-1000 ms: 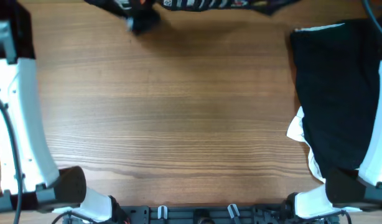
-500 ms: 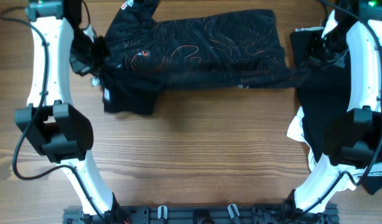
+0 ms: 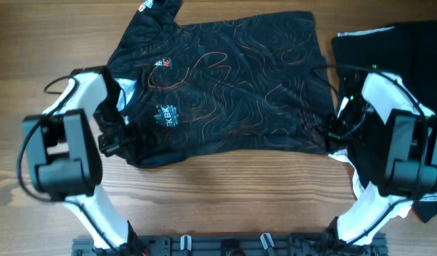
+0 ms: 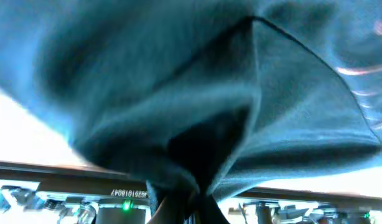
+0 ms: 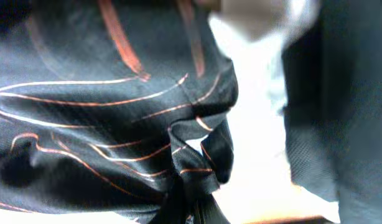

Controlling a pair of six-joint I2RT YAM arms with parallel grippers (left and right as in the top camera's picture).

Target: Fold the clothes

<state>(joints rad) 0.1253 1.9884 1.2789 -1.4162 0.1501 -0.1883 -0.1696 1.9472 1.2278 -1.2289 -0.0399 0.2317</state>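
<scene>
The jersey beyond lies spread, so the robot's left gripper will next move outward toward the jersey's white side patch (image 3: 125, 91) and let go of the jersey's corner.
The black jersey (image 3: 225, 85) with thin orange contour lines and a small white logo lies spread across the far half of the wooden table. My left gripper (image 3: 113, 139) is shut on its near left corner. In the left wrist view the dark cloth (image 4: 197, 112) bunches into my left gripper's jaws (image 4: 190, 208). My right gripper (image 3: 332, 131) is shut on the near right corner. In the right wrist view the orange-lined cloth (image 5: 116, 112) is pinched in my right gripper's jaws (image 5: 190, 208).
A pile of dark clothes (image 3: 389, 85) with some white cloth (image 3: 341, 151) lies along the right side, close to my right arm. Bare wooden table (image 3: 225, 192) lies in front of the jersey.
Both arms have pulled the jersey from the far edge toward the front, and it has spread out flat. The grippers have moved nearer to me with the corners held.
</scene>
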